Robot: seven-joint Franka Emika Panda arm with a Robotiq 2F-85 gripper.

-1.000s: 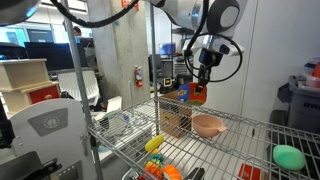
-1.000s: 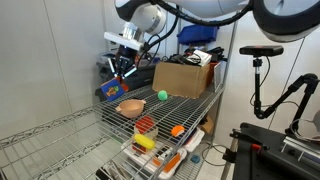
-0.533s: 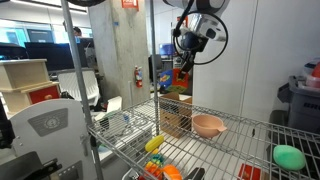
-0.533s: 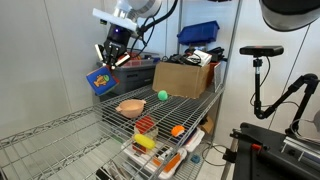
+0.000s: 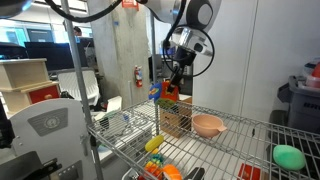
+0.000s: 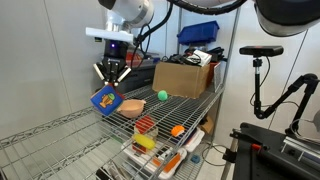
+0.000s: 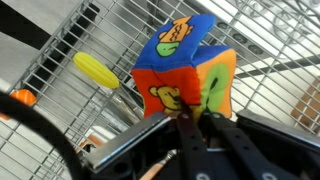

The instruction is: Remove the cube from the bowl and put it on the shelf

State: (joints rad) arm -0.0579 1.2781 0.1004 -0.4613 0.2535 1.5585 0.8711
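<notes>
The cube is still above the open wires (image 5: 177, 110) beside the bowl, so my gripper lowers it next onto the shelf, slightly toward the bowl.
My gripper (image 6: 108, 84) is shut on the cube (image 6: 105, 99), a soft multicoloured block, and holds it in the air just above the wire shelf (image 6: 190, 101). The cube also shows in an exterior view (image 5: 166, 91) under the gripper (image 5: 171, 80). In the wrist view the cube (image 7: 185, 70) shows blue, orange, green and yellow faces, pinched between the gripper's (image 7: 192, 122) black fingers (image 7: 183, 135). The salmon-pink bowl (image 5: 208, 125) stands empty on the shelf (image 5: 250, 150), to the side of the cube. It also shows in an exterior view (image 6: 132, 105).
A cardboard box (image 6: 185, 76) stands on the shelf behind the bowl. A green rounded blob (image 5: 289, 157) lies on the shelf's end, also seen small (image 6: 162, 96). Yellow and orange toys (image 6: 146, 134) lie on the same wire shelf as the bowl. A yellow toy (image 7: 96, 70) lies on top of the shelf.
My gripper has carried the cube through the air, first up and then down toward the shelf. The bowl has not moved.
</notes>
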